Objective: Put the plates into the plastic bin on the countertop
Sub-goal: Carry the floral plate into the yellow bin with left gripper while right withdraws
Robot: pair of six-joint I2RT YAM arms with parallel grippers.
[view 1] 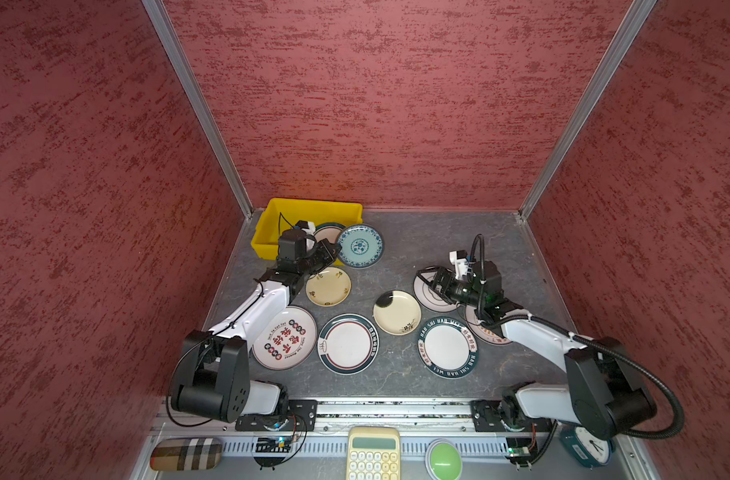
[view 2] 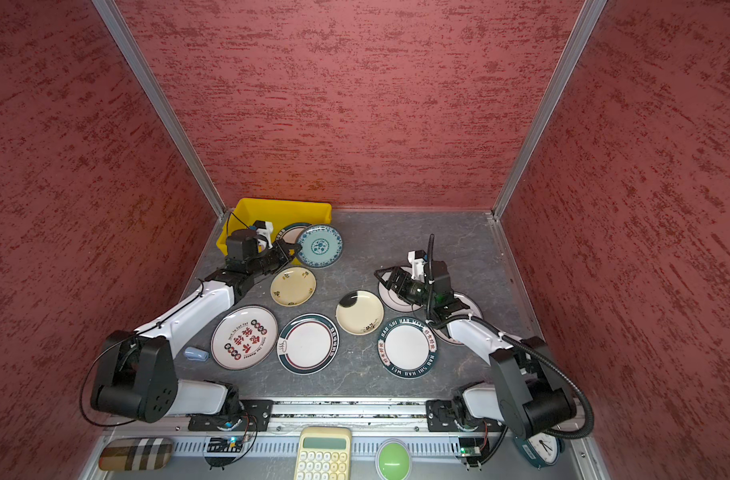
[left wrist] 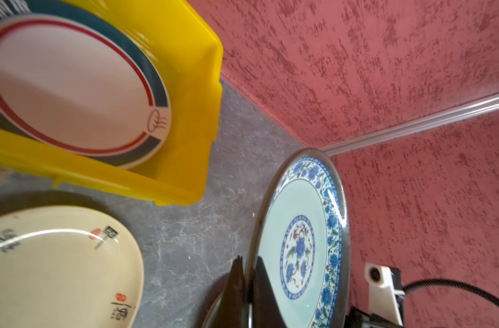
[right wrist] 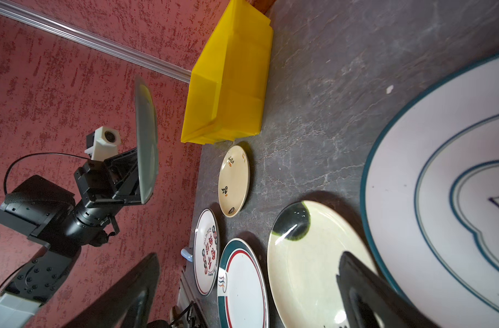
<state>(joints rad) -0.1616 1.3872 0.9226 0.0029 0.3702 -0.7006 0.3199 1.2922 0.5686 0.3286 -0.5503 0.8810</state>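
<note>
The teal patterned plate goes outward over the bin's near side next, then down, and my left gripper releases its rim. The green-rimmed plate [view 1: 326,232] [left wrist: 77,90] lies below and outward, past that side.
My left gripper [view 1: 333,251] is shut on the rim of the small teal patterned plate [view 1: 360,245] [left wrist: 299,241], held tilted in the air beside the right end of the yellow plastic bin [view 1: 271,224] [left wrist: 185,113]. A green-rimmed plate [left wrist: 72,93] lies inside the bin. My right gripper [view 1: 427,280] [right wrist: 248,284] hangs open and empty over a white plate with teal lines [view 1: 429,300] [right wrist: 441,184]. On the countertop [view 1: 438,245] lie cream plates [view 1: 328,286] [view 1: 397,312], a red-lettered plate [view 1: 285,337] and green-rimmed plates [view 1: 348,344] [view 1: 448,347].
Another plate [view 1: 490,334] lies partly under the right arm. Red walls with metal rails close in the left, back and right. A small blue object [view 2: 197,354] sits by the left arm. A calculator [view 1: 373,453], green button [view 1: 443,459], clock [view 1: 587,446] and plaid case [view 1: 186,454] line the front ledge.
</note>
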